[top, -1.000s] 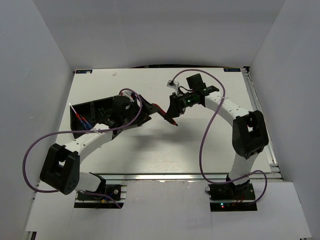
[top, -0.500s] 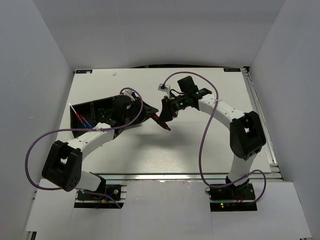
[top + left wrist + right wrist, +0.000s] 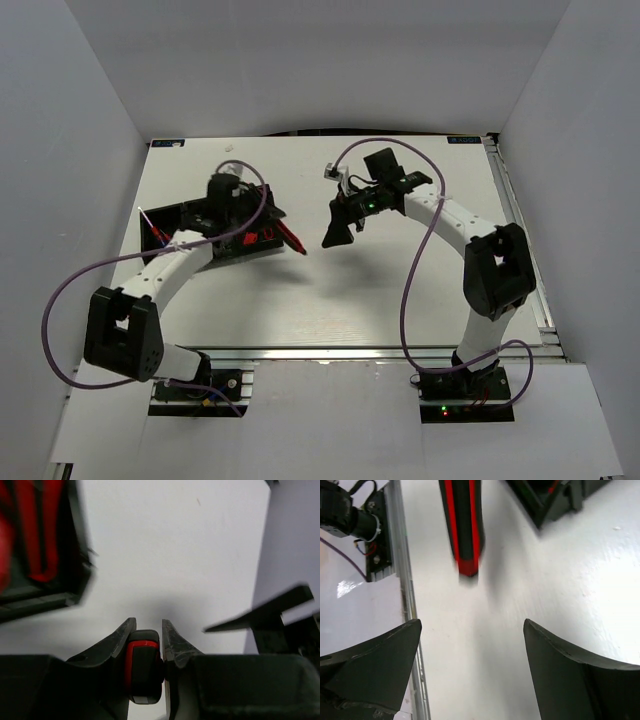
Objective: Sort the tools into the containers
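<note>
The left gripper brings over, lowers and releases the cutter next, as the matching red cutters' section [image 3: 256,236] [image 3: 37,535] of the tray lies at the upper left in the wrist view.
A red-and-black folding cutter [image 3: 291,237] hangs over the table just right of the black tray [image 3: 178,214]. My left gripper [image 3: 273,223] is shut on it. The left wrist view shows the cutter's end [image 3: 144,661] pinched between the fingers of the left gripper [image 3: 148,622], with red cutters [image 3: 41,540] lying in the tray on the left. My right gripper [image 3: 337,234] stands open a short way to the right, with nothing in it. In the right wrist view the cutter [image 3: 463,525] is ahead of the wide-open right gripper [image 3: 472,625]. Blue-handled screwdrivers [image 3: 159,236] lie in the tray's left compartment.
The tray's corner [image 3: 554,501] shows at the top of the right wrist view. An aluminium rail [image 3: 404,580] runs along the table edge there. White walls close the table in on three sides, and purple cables loop off both arms.
The right gripper had the cutter; the left gripper shut on it, the right one opened and let go. The left arm then swung left toward the tray with the cutter.
</note>
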`<state>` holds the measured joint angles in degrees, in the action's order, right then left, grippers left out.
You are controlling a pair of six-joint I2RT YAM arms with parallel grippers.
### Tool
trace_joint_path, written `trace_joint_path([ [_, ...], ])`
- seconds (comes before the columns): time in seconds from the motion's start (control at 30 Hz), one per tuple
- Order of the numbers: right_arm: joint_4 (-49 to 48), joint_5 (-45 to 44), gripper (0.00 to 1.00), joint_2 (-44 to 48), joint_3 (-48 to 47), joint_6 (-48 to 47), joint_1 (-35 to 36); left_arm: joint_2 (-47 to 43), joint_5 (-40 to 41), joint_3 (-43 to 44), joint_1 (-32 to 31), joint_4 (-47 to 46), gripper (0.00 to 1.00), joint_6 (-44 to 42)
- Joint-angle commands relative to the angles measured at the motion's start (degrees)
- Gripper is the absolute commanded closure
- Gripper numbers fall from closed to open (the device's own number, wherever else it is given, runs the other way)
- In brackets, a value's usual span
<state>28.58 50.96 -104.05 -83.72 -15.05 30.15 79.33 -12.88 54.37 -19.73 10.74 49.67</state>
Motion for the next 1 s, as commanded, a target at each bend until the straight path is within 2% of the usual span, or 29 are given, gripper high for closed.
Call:
trace_joint_path([
  [0.0,2.3,-0.8,0.11,3.7,1.5,-4.4,-3.1,-0.1,2.3,6.2,8.3,9.1,1.0,-10.7],
  [0.17,2.8,-1.3,0.11,4.8,4.1,-5.9,-6.5,8.3,5.3,18.5,11.9,16.7,1.0,-20.2],
  [0.37,2.8,-1.7,0.11,5.9,5.9,-6.5,-8.4,18.1,9.9,28.4,13.0,20.3,1.0,-24.1],
  [0.7,3.1,-2.1,0.1,6.0,5.7,-7.1,-10.3,25.3,13.9,34.8,13.0,21.4,0.99,-26.8],
  [0.73,3.1,-2.0,0.11,6.0,5.7,-7.0,-10.5,25.3,13.9,34.8,13.0,21.5,0.95,-26.9],
  [0.77,3.1,-2.0,0.11,6.0,5.7,-7.1,-10.6,25.6,13.9,34.8,13.0,21.5,0.85,-26.8],
  [0.87,3.2,-2.1,0.1,6.1,5.7,-7.1,-10.9,25.6,13.9,34.1,13.0,21.6,0.67,-26.6],
  [0.9,3.2,-2.1,0.11,6.1,5.7,-7.1,-10.9,25.5,13.9,33.9,13.0,21.7,0.54,-26.3],
  [0.97,3.2,-2.1,0.1,6.1,5.7,-7.1,-11.2,25.4,13.9,33.4,13.0,21.8,0.46,-26.2],
])
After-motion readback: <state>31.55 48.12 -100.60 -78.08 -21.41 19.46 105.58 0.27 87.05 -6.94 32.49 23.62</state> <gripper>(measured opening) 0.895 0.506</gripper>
